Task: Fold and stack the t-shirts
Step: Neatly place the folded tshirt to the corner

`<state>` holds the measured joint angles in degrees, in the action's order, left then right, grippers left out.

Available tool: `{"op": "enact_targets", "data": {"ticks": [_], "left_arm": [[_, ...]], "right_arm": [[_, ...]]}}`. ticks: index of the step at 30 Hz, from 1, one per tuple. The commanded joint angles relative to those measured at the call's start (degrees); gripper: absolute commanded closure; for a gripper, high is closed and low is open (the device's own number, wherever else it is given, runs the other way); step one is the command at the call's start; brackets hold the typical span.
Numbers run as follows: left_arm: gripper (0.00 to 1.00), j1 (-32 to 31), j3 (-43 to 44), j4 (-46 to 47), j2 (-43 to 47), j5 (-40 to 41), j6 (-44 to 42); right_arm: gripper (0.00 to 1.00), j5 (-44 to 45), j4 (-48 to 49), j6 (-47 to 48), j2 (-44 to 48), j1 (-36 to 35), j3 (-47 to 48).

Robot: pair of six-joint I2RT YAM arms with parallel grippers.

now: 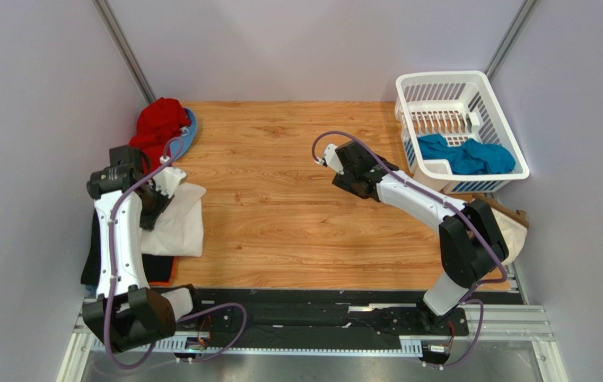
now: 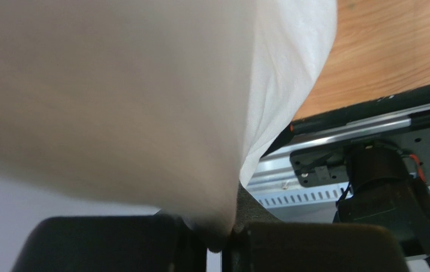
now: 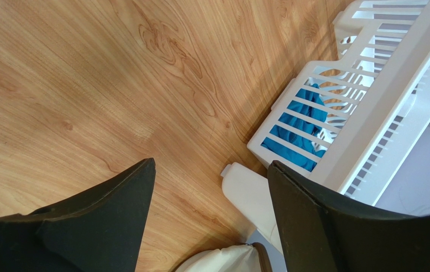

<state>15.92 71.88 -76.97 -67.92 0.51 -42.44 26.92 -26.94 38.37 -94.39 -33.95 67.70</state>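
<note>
The black t-shirt's near part is uncovered, so my left gripper needs to drag the white shirt over it next, back and left in the top view.
A white t-shirt point(image 1: 178, 225) hangs from my left gripper at the table's left edge, above a black t-shirt point(image 1: 92, 253). My left gripper point(image 1: 153, 205) sits over the white shirt's left side, shut on a pinch of white cloth point(image 2: 143, 102) that fills the left wrist view; its fingertips point(image 2: 220, 242) meet around the fabric. A teal t-shirt point(image 1: 465, 155) lies crumpled in the white basket point(image 1: 492, 87). My right gripper point(image 1: 343, 170) hovers over bare wood mid-table, open with nothing between its fingers point(image 3: 211, 170).
A crumpled red cloth point(image 1: 159, 123) lies on a blue item point(image 1: 191, 127) at the back left. A cream bag point(image 1: 513, 227) sits behind my right arm, below the basket point(image 3: 382, 85). The teal cloth point(image 3: 305, 122) shows through the basket's slats.
</note>
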Motion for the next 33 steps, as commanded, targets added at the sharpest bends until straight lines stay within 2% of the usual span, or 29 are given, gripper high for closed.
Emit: {"op": "enact_targets", "data": {"ticks": [1,10,15,19,28,33], "left_arm": [[1.00,7.0,-2.7,-4.8,4.5,4.6,-8.1],[1.00,24.0,-2.2,-1.4,5.3,1.7,-18.6],[1.00,30.0,-3.8,4.3,2.6,2.0,-22.0],[1.00,33.6,-2.9,10.6,-4.4,2.7,-23.0],[1.00,40.1,2.7,16.8,-19.6,4.2,-23.2],[1.00,41.9,2.7,20.0,-24.0,5.1,-23.5]], "right_arm": [[0.22,-0.7,2.1,-1.4,2.6,-0.2,-0.8],[0.23,-1.5,1.9,-1.6,2.0,-0.3,-1.1],[0.23,-2.1,1.1,-2.2,1.2,-0.6,-0.5],[0.23,-2.1,0.7,-2.4,1.0,-1.0,-0.5],[0.23,-1.3,-0.5,-2.3,0.8,-1.1,-0.2],[0.23,-1.2,-2.0,-2.9,0.3,-1.6,1.1]]}}
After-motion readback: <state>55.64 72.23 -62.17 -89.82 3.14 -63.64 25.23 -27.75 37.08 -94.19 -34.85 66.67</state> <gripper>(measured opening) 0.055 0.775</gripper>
